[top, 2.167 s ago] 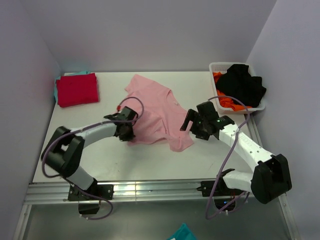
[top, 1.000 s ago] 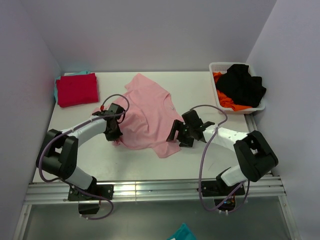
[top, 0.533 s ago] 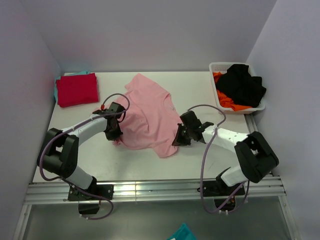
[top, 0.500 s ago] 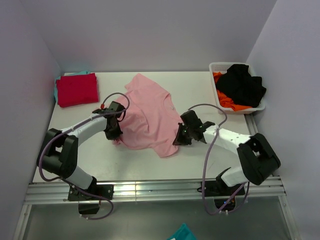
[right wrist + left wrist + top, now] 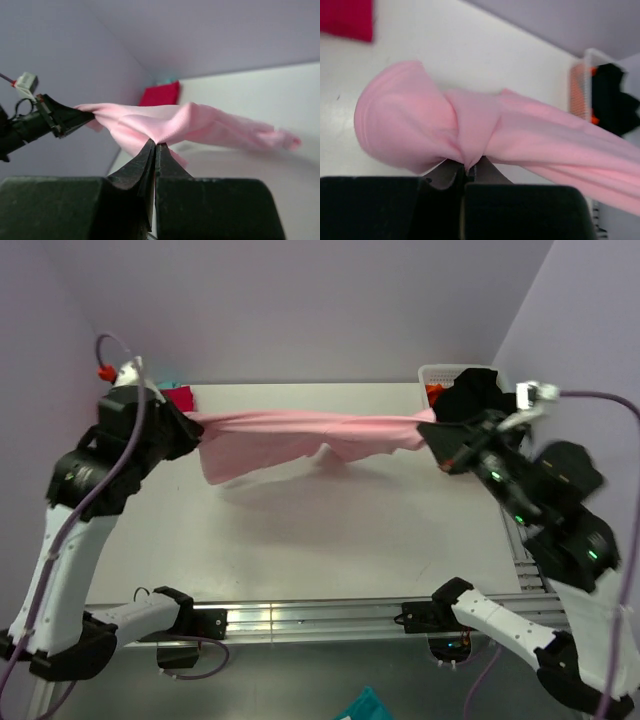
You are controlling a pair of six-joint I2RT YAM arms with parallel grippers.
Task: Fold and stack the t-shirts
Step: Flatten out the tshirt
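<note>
My left gripper will move outward and partway down next, releasing the pink end in the air so it drops beside the red t-shirt, as the light pink t-shirt point(image 5: 300, 430) hangs taut above clear tabletop.
The light pink t-shirt point(image 5: 300, 430) hangs above the table, stretched taut into a band between my two raised grippers, its middle pulled straight. My left gripper point(image 5: 192, 426) is shut on its left end, where the cloth bunches at the fingertips point(image 5: 466, 172). My right gripper point(image 5: 432, 432) is shut on the right end, with pink cloth point(image 5: 175, 122) pinched at the tips point(image 5: 156, 145). The red t-shirt point(image 5: 180, 397) lies folded at the table's far left corner point(image 5: 160, 94), mostly hidden behind my left arm. A teal edge point(image 5: 167, 81) shows just behind it.
A white basket point(image 5: 440, 373) at the far right holds black cloth point(image 5: 478, 398) and orange cloth point(image 5: 432, 392). The basket point(image 5: 580, 85) also shows in the left wrist view. The white tabletop point(image 5: 330, 530) lies beneath the shirt. Purple walls close in on three sides. A teal scrap point(image 5: 365, 708) lies below the front rail.
The right gripper shut on the pink t-shirt's right edge. Both arms then rose and drew apart, lifting the shirt off the table and stretching it.
</note>
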